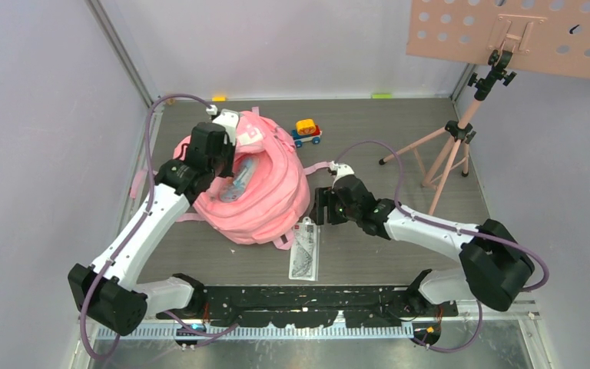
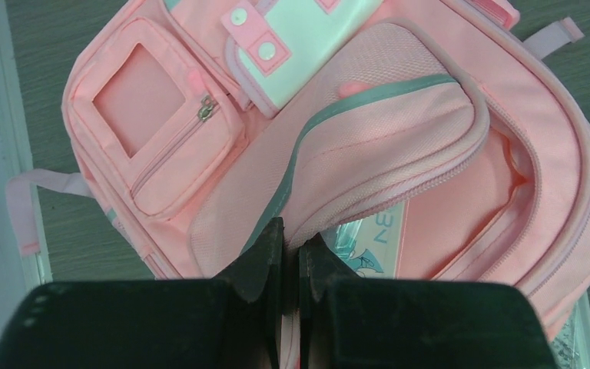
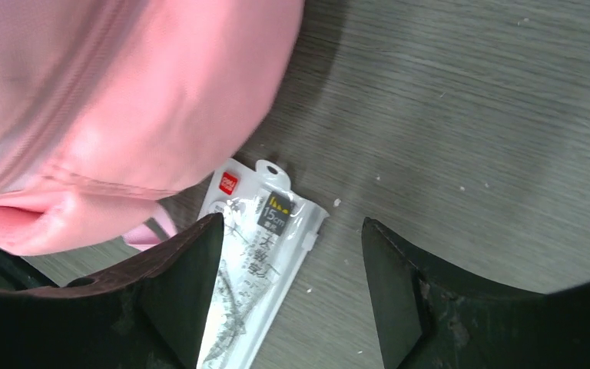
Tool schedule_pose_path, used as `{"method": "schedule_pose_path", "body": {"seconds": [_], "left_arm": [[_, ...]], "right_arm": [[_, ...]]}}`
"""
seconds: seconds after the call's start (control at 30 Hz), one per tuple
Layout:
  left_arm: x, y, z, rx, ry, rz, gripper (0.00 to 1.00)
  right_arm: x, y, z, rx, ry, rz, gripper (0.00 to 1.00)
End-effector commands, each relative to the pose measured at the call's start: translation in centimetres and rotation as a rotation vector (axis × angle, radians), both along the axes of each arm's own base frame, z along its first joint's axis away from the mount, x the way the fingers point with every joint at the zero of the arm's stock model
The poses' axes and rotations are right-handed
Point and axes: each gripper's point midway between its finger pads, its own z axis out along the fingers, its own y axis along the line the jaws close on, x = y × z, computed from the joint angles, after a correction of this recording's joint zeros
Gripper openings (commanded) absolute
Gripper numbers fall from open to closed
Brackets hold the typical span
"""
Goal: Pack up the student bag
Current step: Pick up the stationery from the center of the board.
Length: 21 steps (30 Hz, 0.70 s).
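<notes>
The ruler packet's top edge is nearer the bag [image 1: 269, 196] than the middle of my open fingers, so my right gripper needs to move down and toward the bag onto that top edge.
The pink student bag [image 1: 269, 196] lies on the table left of centre with its main compartment open. My left gripper [image 1: 217, 157] is over its left side, shut on the edge of the bag's opening flap [image 2: 369, 146], with pink fabric pinched between the jaws [image 2: 290, 240]. A clear packet with teal print [image 2: 372, 240] lies inside the bag. My right gripper [image 1: 321, 207] is open just right of the bag [image 3: 123, 92], low over the top end of a clear 15 cm ruler packet [image 3: 257, 261]. The packet [image 1: 304, 252] lies on the table touching the bag's near edge.
A small toy train [image 1: 306, 131] stands just right of the bag's back part. A pink music stand [image 1: 452, 146] on a tripod stands at the back right, its perforated desk [image 1: 538, 38] overhead. Grey walls close in the left and back sides.
</notes>
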Motion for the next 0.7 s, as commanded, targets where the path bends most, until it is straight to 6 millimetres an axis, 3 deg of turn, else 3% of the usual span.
{"method": "schedule_pose_path", "body": {"seconds": [0.0, 0.43, 0.67], "left_arm": [[1.6, 3.2, 4.4, -0.029, -0.155, 0.133, 0.0], [1.6, 2.9, 4.4, -0.054, -0.149, 0.115, 0.0], [1.6, 2.6, 4.2, -0.062, -0.141, 0.107, 0.0]], "right_arm": [[0.9, 1.6, 0.0, 0.081, -0.028, 0.173, 0.7], [3.1, 4.8, -3.2, 0.065, 0.001, 0.278, 0.62], [2.6, 5.7, -3.9, 0.071, 0.039, 0.341, 0.54]]}}
